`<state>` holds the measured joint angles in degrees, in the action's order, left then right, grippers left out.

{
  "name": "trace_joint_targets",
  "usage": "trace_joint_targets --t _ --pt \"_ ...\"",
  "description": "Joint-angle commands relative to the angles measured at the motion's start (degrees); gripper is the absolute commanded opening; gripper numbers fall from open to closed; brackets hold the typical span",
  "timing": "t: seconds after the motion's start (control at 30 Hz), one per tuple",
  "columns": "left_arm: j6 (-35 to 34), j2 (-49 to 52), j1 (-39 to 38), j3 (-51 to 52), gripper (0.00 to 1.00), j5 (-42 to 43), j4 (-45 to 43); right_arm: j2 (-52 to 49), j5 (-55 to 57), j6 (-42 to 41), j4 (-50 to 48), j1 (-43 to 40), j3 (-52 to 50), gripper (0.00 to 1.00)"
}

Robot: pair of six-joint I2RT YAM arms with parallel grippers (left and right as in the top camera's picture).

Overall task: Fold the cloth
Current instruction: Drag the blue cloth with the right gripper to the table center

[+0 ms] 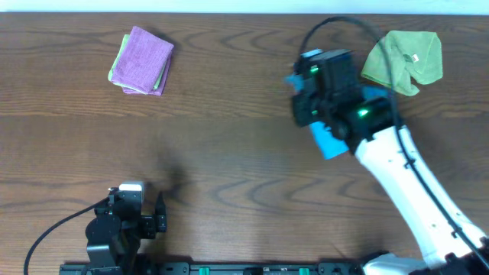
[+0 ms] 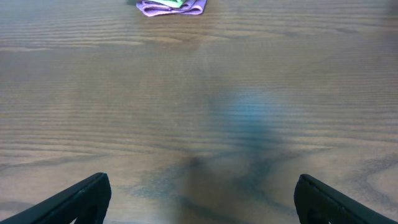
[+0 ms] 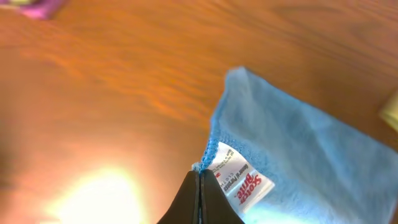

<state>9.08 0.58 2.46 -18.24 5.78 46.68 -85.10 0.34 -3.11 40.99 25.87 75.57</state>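
Observation:
I will next swing the hanging cloth with my right gripper to the left in the overhead view and back toward my base, over the open middle of the table.
The sky-blue cloth [image 1: 330, 142] hangs from my right gripper [image 1: 306, 103] above the table, mostly hidden under the arm in the overhead view. In the right wrist view my right gripper [image 3: 199, 177] is shut on the cloth's [image 3: 298, 155] stitched edge, next to its white tag [image 3: 239, 177]; the rest drapes away to the right. My left gripper [image 1: 149, 214] sits near the table's front left edge. In the left wrist view the left gripper [image 2: 199, 196] is open and empty over bare wood.
A folded purple cloth [image 1: 142, 60] on a green one lies at the back left, and shows in the left wrist view [image 2: 171, 7]. A crumpled lime-green cloth [image 1: 403, 59] lies at the back right. The table is dark wood [image 1: 229, 153].

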Motion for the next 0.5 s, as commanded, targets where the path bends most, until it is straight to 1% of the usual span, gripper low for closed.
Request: trace_joint_targets --t 0.0,0.2,0.3,0.33,0.37,0.43,0.47 --pt "0.79 -0.33 -0.24 0.20 0.95 -0.42 0.04 0.76 -3.63 -3.43 -1.97 5.40 0.20 0.01" --pt "0.79 -0.33 -0.24 0.20 0.95 -0.42 0.04 -0.26 -3.74 -4.20 -5.73 13.05 0.17 0.02" --pt "0.79 -0.33 -0.24 0.20 0.95 -0.42 0.04 -2.08 -7.61 -4.13 -6.88 16.02 0.17 0.13" --pt "0.79 -0.33 -0.24 0.20 0.95 -0.39 0.04 -2.80 -9.92 -4.04 -7.72 17.00 0.17 0.14" --pt "0.79 -0.33 -0.24 0.20 0.95 -0.42 0.04 -3.48 -12.50 -3.37 -8.70 17.88 0.17 0.19" --pt "0.79 -0.33 -0.24 0.20 0.95 -0.42 0.04 -4.96 -18.21 -1.03 -11.15 20.17 0.17 0.36" --pt "0.79 -0.33 -0.24 0.20 0.95 -0.42 0.04 -5.25 -18.38 -1.07 -11.56 20.94 0.17 0.39"
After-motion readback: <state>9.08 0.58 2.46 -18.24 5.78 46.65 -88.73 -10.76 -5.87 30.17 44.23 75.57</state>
